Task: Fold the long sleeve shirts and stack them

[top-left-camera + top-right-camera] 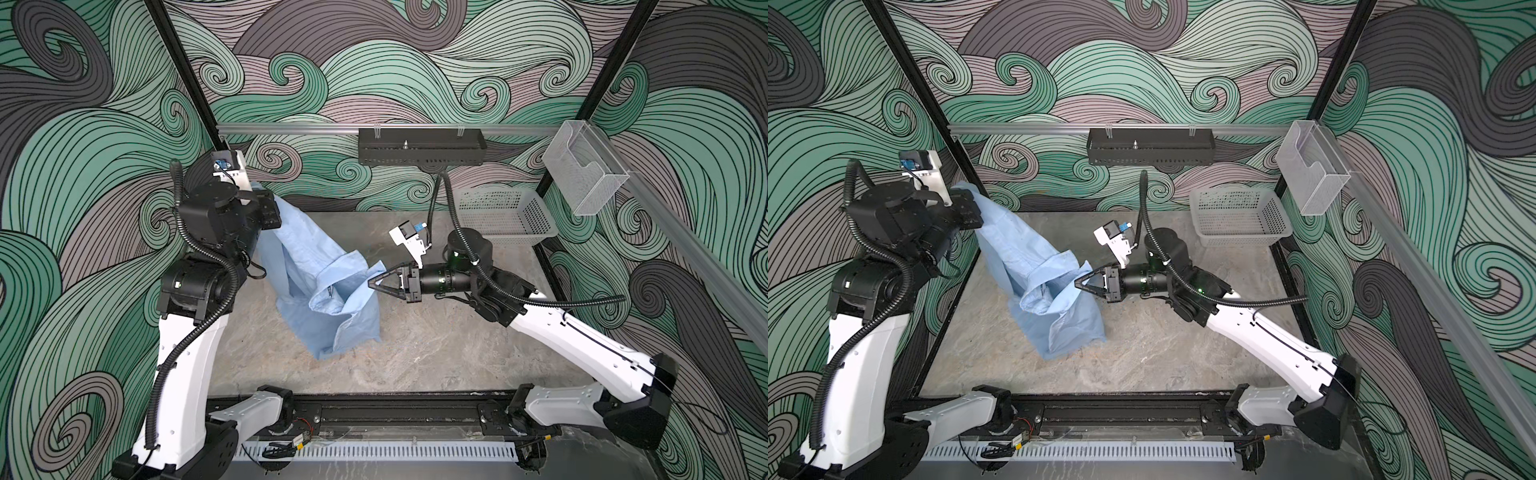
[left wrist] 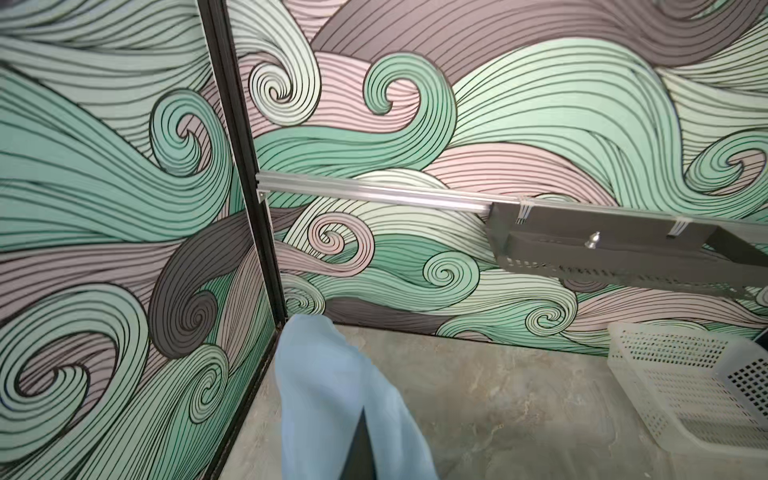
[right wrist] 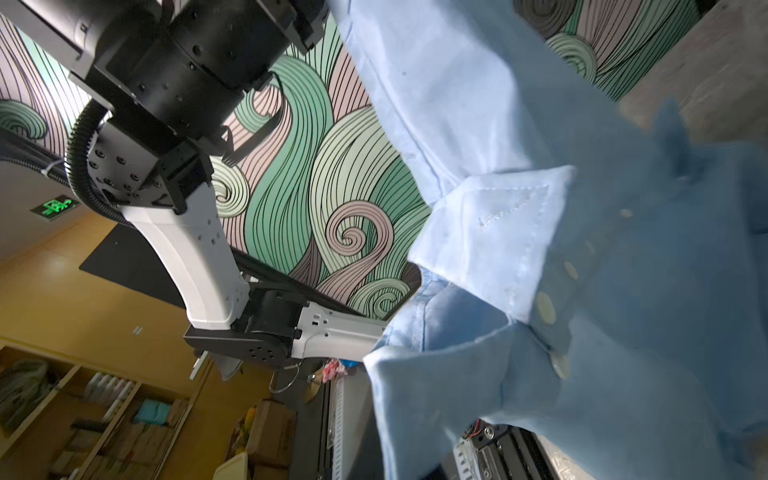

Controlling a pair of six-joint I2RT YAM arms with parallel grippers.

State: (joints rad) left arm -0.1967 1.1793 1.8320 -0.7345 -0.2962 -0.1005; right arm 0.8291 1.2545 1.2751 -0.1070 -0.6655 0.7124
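Note:
My right gripper lowers the fold by the collar toward the bare tabletop next and releases it while still well above the surface, since the shirt [image 1: 320,270] hangs bunched above the table.
The light blue long sleeve shirt [image 1: 320,270] hangs bunched over the left half of the table in both top views, its lower end [image 1: 1067,336] reaching down to the tabletop. My left gripper [image 1: 268,199] is raised at the back left and shut on the shirt's upper end. In the left wrist view the cloth [image 2: 328,386] drapes over the fingers, leaving only a dark sliver [image 2: 360,449] visible. My right gripper [image 1: 372,282] points left at mid height and is shut on a fold near the collar. In the right wrist view the shirt, with its collar and white buttons [image 3: 544,307], fills about the right half of the frame and hides most of the jaws.
A pale perforated basket [image 1: 503,216] stands at the back right of the table [image 1: 436,345]. A black tray [image 1: 422,151] hangs on the rear rail and a clear plastic holder [image 1: 582,174] on the right rail. Patterned walls close in three sides.

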